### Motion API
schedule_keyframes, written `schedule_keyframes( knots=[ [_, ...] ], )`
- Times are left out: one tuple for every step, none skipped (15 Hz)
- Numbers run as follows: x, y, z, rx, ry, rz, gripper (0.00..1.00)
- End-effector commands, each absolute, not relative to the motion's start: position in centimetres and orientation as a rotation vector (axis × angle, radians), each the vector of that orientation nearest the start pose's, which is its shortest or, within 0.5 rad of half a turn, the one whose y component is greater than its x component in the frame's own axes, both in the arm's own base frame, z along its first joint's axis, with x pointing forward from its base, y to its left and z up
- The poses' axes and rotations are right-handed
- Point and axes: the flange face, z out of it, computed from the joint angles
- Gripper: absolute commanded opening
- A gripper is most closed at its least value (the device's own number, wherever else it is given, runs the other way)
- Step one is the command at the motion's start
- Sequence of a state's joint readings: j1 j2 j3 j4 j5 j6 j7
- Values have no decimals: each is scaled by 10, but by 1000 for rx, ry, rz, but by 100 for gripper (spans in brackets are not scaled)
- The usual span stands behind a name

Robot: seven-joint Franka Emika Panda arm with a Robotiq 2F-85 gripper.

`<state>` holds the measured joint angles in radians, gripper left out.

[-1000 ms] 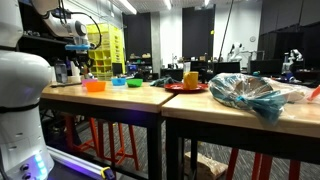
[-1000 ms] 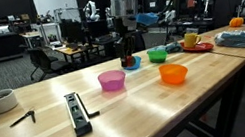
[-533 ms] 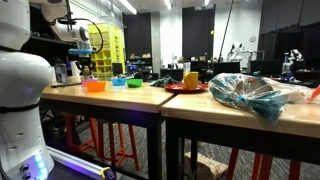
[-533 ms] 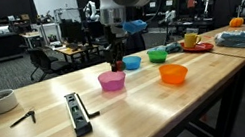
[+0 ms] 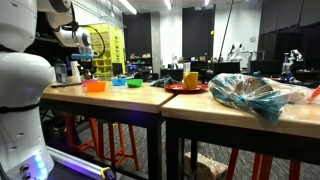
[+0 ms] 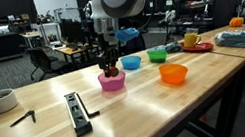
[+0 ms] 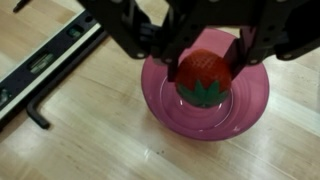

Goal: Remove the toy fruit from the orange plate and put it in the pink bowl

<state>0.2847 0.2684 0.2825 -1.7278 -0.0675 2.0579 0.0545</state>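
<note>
My gripper holds the red toy strawberry (image 7: pixel 205 80) just over the pink bowl's open inside, so it needs to move down toward the bowl's bottom and open.
In the wrist view my gripper (image 7: pixel 205 64) is shut on a red toy strawberry (image 7: pixel 205 80) with a green leaf cap. It holds the fruit just above the inside of the pink bowl (image 7: pixel 160 108). In an exterior view the gripper (image 6: pixel 110 67) hangs low over the pink bowl (image 6: pixel 113 81) near the middle of the wooden table. The red plate (image 6: pixel 198 47) lies far back along the table with a yellow cup on it. The plate also shows in the exterior view from the side (image 5: pixel 185 88).
An orange bowl (image 6: pixel 173 74), a blue bowl (image 6: pixel 132 63) and a green bowl (image 6: pixel 158 54) stand near the pink one. A black level (image 6: pixel 78 113) and a hex key (image 6: pixel 22 119) lie nearby. A crumpled plastic bag (image 5: pixel 250 95) lies on the adjoining table.
The arm has carried the strawberry from above the blue bowl over to the pink bowl and has come down lower over it.
</note>
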Motion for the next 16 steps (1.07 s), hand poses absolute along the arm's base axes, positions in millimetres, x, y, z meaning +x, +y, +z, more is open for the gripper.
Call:
schedule_keyframes(
  knots=[
    [562, 335, 431, -2990, -805, -109, 22],
    [564, 335, 427, -2989, -802, -105, 22],
    [566, 335, 424, -2986, -800, -99, 22],
    [566, 335, 420, -2981, -800, -92, 22],
    [568, 335, 417, -2980, -799, -86, 22],
    [569, 335, 413, -2982, -798, -82, 22],
    [570, 334, 412, -2981, -796, -77, 22],
    [571, 334, 410, -2980, -796, -71, 22],
    [571, 334, 409, -2979, -798, -66, 22],
    [571, 334, 408, -2978, -799, -64, 22],
    [570, 335, 409, -2975, -801, -62, 22],
    [569, 335, 409, -2974, -803, -61, 38],
    [568, 335, 411, -2973, -803, -63, 57],
    [567, 335, 413, -2971, -805, -70, 63],
    [565, 335, 415, -2970, -809, -75, 73],
    [564, 335, 418, -2971, -812, -79, 82]
  ],
)
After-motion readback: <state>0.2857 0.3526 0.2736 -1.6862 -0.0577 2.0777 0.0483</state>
